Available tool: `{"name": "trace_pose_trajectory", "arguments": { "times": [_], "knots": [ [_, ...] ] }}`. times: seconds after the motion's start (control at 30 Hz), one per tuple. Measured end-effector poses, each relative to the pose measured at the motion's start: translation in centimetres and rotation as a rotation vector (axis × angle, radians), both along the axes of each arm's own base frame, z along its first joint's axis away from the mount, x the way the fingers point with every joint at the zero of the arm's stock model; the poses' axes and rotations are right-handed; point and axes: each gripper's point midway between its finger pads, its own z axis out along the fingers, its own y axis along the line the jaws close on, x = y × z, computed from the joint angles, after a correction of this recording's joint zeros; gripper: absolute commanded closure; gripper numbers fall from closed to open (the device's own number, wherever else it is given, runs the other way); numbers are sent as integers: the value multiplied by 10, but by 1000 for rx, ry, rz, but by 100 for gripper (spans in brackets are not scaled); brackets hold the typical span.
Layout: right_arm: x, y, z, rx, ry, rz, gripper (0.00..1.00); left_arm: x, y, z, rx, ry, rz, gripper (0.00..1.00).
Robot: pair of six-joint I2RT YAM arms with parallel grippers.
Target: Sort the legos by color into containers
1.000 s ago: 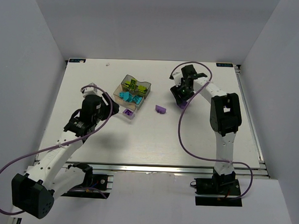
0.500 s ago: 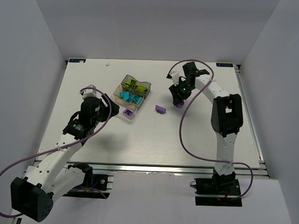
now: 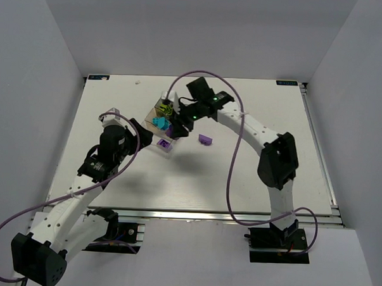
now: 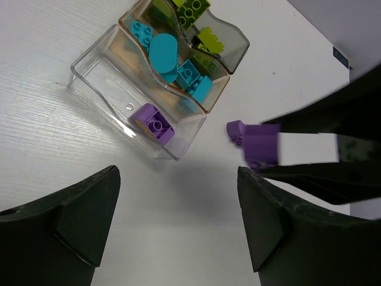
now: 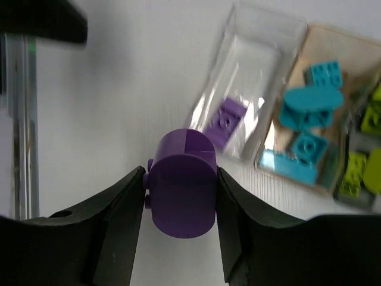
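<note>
My right gripper moves toward the left in the top view next and comes down over the clear tray's empty end, because that tray holds purple.
Three adjoining trays stand left of centre. The smoky grey tray [image 4: 238, 44] holds lime bricks [image 4: 205, 39]. The orange-tinted tray [image 4: 211, 101] holds cyan bricks [image 4: 164, 53]. The clear tray [image 4: 89, 83] holds one purple brick [image 4: 153, 122] [image 5: 225, 122]. My right gripper [image 5: 181, 190] [image 3: 174, 125] is shut on a rounded purple brick [image 5: 181, 185] [image 4: 259, 146] and holds it above the table, just off the clear tray's [image 5: 256, 65] end. My left gripper [image 4: 178, 220] [image 3: 147, 139] is open and empty, left of the trays. Another purple brick [image 3: 206, 140] lies loose on the table.
The right arm [image 3: 242, 123] arches across the table's middle from the right. White walls enclose the white table [image 3: 240, 177] at the back and on both sides.
My right arm has swung left from the table's right part to the trays, carrying the purple brick. The left arm has barely moved.
</note>
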Motion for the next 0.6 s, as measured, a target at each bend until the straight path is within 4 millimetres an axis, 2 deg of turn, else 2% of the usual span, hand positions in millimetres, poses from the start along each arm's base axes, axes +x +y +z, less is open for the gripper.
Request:
{"name": "trace_pose_trajectory", "arguments": {
  "times": [0.1,0.17,0.3,0.4,0.43,0.47,0.57,0.6],
  "knots": [
    [2,37,-5,33,44,-10,100,-2,0,6,-21,-22,1,8],
    [9,54,-13,49,75,-41,100,-5,0,8,-32,-33,4,8],
    [18,64,-36,32,119,-101,90,-10,2,13,-49,-52,9,8],
    [21,69,-45,27,128,-123,81,-15,4,15,-58,-61,11,8],
    [22,70,-47,25,124,-126,75,-17,5,16,-61,-64,12,8],
    [23,71,-50,24,121,-128,60,-18,5,16,-64,-66,12,7],
    [25,75,-57,14,103,-137,34,-22,6,13,-69,-63,15,7],
    [27,75,-59,9,98,-143,30,-23,7,11,-71,-60,16,7]
  ]
}}
